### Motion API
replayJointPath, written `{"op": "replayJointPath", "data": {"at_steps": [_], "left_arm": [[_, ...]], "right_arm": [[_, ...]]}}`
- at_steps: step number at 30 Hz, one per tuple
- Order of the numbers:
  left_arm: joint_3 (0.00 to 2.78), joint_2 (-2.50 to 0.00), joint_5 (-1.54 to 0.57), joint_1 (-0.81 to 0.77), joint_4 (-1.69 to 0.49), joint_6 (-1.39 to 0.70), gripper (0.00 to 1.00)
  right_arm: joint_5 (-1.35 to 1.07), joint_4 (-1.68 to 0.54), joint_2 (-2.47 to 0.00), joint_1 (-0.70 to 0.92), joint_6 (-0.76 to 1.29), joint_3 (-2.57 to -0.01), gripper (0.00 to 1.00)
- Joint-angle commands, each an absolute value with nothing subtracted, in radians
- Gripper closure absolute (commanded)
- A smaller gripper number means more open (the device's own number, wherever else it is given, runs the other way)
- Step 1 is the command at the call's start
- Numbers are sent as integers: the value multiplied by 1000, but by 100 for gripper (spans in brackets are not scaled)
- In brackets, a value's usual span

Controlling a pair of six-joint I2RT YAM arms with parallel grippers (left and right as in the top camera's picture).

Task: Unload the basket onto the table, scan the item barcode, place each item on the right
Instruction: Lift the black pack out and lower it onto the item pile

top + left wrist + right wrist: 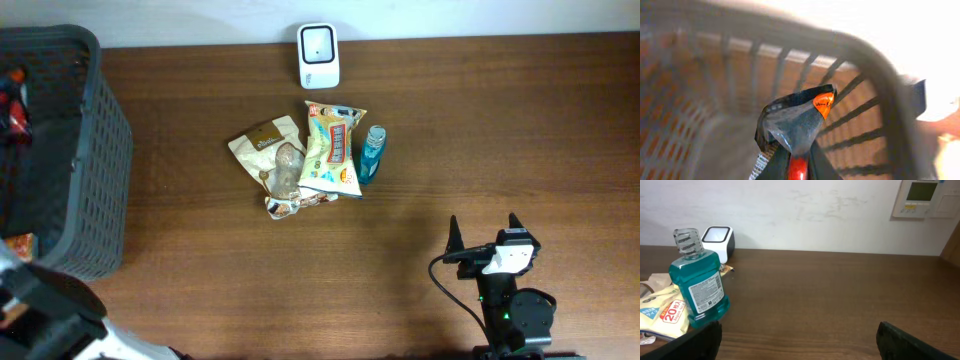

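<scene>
The snack bag's near end [325, 182] is to the right of my left gripper in the overhead view, past the basket's side. I will rise, move across to it, lower and release.
In the left wrist view my left gripper [799, 152] is shut on a dark foil packet [792, 120] with an orange corner, held inside the grey basket [875, 75]. A barcode strip shows at the packet's lower left edge. The white scanner [318, 55] stands at the table's far edge. In front of it lie a brown packet [270, 150], a yellow snack bag [335, 148] and a teal mouthwash bottle [372, 152]. My right gripper [485, 232] stands open near the front right, nothing between its fingers. Its wrist view shows the bottle [697, 282] upright ahead on the left.
The grey slatted basket [100, 150] fills the table's left end, with red and orange items [15, 100] inside. The left arm's base [40, 310] sits at the front left corner. A white wall panel [920, 197] hangs behind the table on the right.
</scene>
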State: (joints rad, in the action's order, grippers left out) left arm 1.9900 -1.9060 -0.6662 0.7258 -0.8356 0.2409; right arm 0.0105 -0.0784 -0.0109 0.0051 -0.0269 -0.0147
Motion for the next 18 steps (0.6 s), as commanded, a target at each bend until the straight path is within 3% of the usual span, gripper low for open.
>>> {"op": "replayJointPath", "data": {"at_steps": [1, 12, 18], "left_arm": [[2014, -1785, -861, 730, -788, 89, 91], [2014, -1664, -1178, 694, -656, -172, 100], [2014, -1664, -1210, 532, -644, -224, 100]], "right_arm": [[12, -81, -3, -1, -29, -6, 2], [12, -81, -3, -1, -29, -6, 2], [12, -81, -3, -1, -29, -6, 2]]}}
